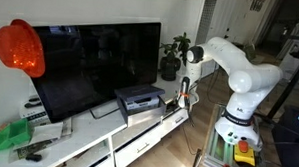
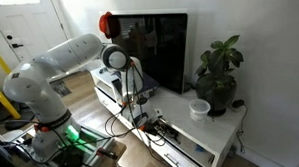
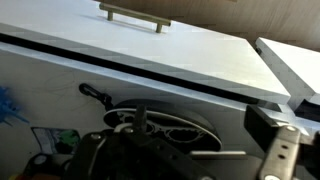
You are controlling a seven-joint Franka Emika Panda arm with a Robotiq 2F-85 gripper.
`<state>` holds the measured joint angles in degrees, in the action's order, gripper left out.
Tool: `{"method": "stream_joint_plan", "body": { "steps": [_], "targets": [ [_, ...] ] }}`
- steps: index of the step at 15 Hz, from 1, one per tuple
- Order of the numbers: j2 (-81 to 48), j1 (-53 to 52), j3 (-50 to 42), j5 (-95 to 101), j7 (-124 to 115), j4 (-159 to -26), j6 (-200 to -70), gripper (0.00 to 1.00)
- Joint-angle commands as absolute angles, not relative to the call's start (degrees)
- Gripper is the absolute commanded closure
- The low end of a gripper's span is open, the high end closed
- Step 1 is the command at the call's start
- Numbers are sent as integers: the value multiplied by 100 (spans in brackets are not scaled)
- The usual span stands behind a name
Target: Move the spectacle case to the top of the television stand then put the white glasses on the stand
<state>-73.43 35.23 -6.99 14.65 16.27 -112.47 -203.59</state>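
Observation:
My gripper comes down onto that pale rim (image 3: 212,138) and closes next. The spectacle case lies open below my gripper, and its rim curves in under the fingers.
The television stand (image 1: 97,142) (image 2: 206,137) (image 3: 150,50) is a long, low white cabinet. My gripper (image 1: 182,98) (image 2: 130,92) (image 3: 190,160) hangs open over the stand's open drawer. One dark finger (image 3: 282,140) shows at the right of the wrist view, and nothing sits between the jaws. Below the gripper lies a dark oval shape with a pale rim (image 3: 195,125). Pale lens rings that look like the white glasses (image 3: 150,124) rest on it. Whether that dark oval is the spectacle case I cannot tell.
A large black television (image 1: 95,67) (image 2: 153,48) stands on the stand, with a black-and-grey flat box (image 1: 139,98) before it. A potted plant (image 2: 217,71) and a white cup (image 2: 198,109) sit at one end. Black cables (image 3: 95,93) trail near the gripper. A drawer handle (image 3: 133,15) shows.

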Motion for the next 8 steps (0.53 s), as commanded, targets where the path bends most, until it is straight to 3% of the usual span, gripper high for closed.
{"method": "stream_joint_plan", "body": {
  "steps": [1,8],
  "targets": [
    [-7441,3455,-785,1706,1430,-11161,-20500,0],
    [-7723,3575,-724,2054,1518,-10863,-20767,0]
  ]
}}
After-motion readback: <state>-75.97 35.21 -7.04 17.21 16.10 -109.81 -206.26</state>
